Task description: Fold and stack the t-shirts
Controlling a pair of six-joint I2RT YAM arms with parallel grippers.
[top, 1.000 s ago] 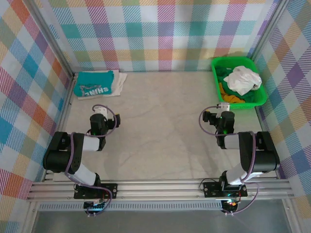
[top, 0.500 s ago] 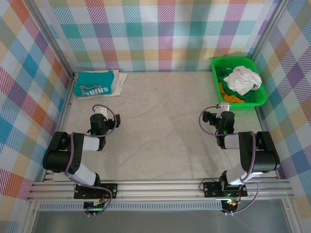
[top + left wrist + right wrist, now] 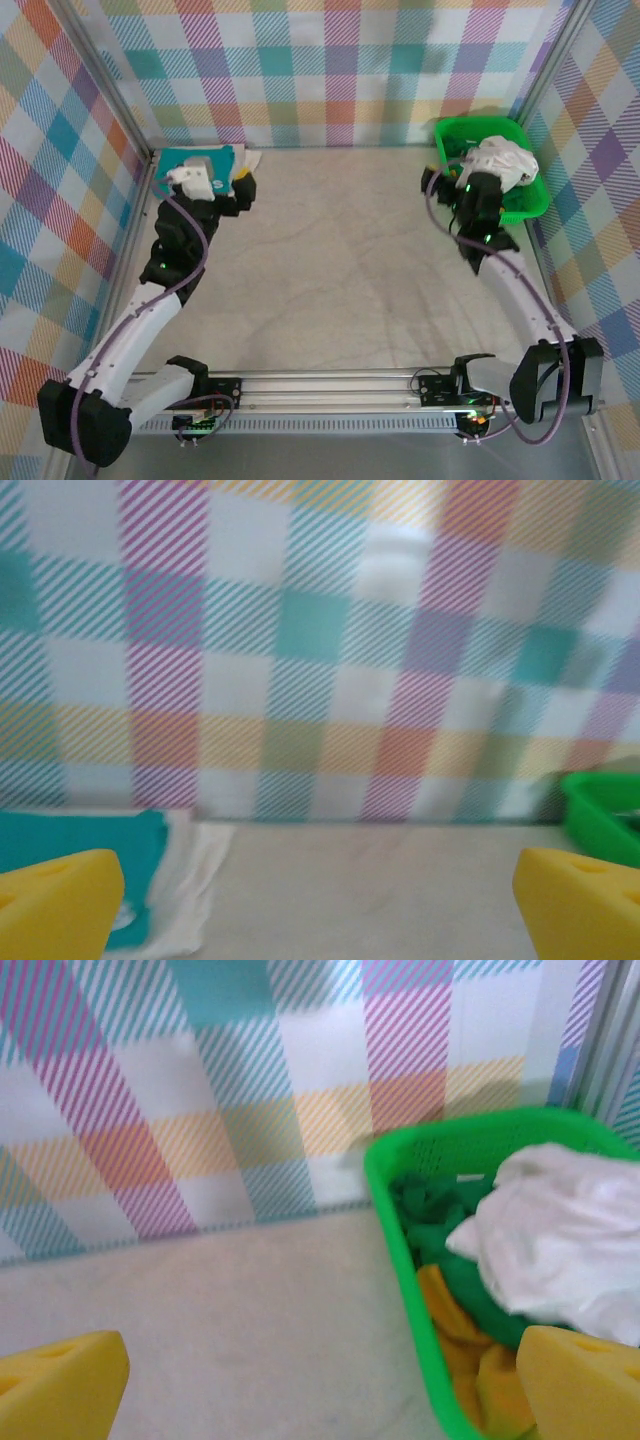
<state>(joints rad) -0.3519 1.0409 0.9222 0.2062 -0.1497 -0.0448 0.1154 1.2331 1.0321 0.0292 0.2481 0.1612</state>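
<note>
My right gripper moves over the white t-shirt next and lowers onto its crumpled middle [image 3: 504, 162] [image 3: 565, 1240]. The t-shirt lies below it and inside the basket, atop the green cloth.
A folded teal t-shirt [image 3: 180, 157] lies at the far left corner on top of a white cloth [image 3: 251, 160]. In the left wrist view the teal t-shirt [image 3: 70, 850] and the white cloth [image 3: 190, 880] sit at the lower left. My left gripper [image 3: 232, 182] hangs open over the stack's right edge, its yellow fingertips [image 3: 60, 900] wide apart around nothing. A crumpled white t-shirt [image 3: 570, 1230] lies in the green basket [image 3: 400, 1220]. My right gripper [image 3: 460, 182] is open beside the basket's left rim and holds nothing.
The green basket [image 3: 534, 203] stands at the far right corner and also holds green cloth [image 3: 430, 1205] and yellow cloth [image 3: 450, 1310]. Checked walls close in the back and both sides. Bare tabletop [image 3: 340, 250] spreads between the arms.
Both arms have stretched from their folded pose near the front to the far end: the left to the teal stack, the right to the basket. Both grippers stay open.
</note>
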